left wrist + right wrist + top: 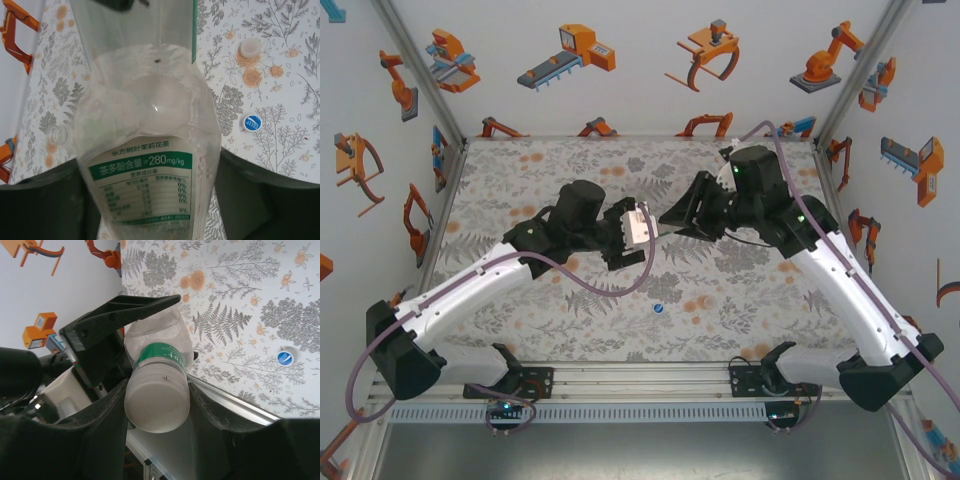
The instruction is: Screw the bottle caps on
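Note:
My right gripper turns downward next, carries the bottle outward and lowers it onto the patterned table to release it, since the tabletop lies below the gripper.
A clear bottle (150, 150) with a green-and-white label hangs in the air between my two grippers, also seen from above as a pale bottle (640, 225). My left gripper (150, 165) has the bottle's body between its fingers, but they are opening to let it go. A whitish cap (157, 400) sits on the bottle's neck above the green band. The right gripper (157, 405) is shut on this cap, one finger on each side. On the patterned table lie a loose white cap (249, 50) and a blue cap (252, 122), both away from the grippers.
The blue cap (659, 309) lies near the table's front middle, below both grippers (655, 225). A small clear round rim (59, 134) shows on the cloth at the left. White walls with orange robot pictures close the table on three sides.

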Robot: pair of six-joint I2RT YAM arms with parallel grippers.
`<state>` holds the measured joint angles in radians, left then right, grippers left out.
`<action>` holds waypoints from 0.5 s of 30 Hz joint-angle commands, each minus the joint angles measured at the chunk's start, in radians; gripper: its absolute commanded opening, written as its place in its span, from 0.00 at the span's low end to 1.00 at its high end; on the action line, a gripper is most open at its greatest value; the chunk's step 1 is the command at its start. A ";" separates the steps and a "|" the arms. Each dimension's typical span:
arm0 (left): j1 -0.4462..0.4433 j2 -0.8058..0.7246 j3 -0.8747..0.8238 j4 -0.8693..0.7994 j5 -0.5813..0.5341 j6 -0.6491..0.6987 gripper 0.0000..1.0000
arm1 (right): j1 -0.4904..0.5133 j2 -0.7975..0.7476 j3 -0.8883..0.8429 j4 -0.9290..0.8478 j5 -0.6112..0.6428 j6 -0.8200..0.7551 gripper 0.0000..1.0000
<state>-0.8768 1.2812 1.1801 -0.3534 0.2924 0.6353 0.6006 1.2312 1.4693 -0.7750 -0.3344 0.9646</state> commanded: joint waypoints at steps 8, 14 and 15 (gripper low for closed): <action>0.019 -0.122 -0.071 0.104 -0.031 -0.164 0.87 | -0.140 0.153 0.106 -0.147 0.097 -0.287 0.27; 0.060 -0.157 -0.076 0.086 -0.056 -0.357 0.87 | -0.220 0.334 0.296 -0.304 0.271 -0.538 0.27; 0.065 -0.165 -0.082 0.091 -0.068 -0.390 0.88 | -0.234 0.368 0.330 -0.314 0.294 -0.565 0.26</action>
<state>-0.8238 1.1515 1.1183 -0.2775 0.2489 0.3874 0.3958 1.5467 1.7203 -0.9989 -0.1513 0.5667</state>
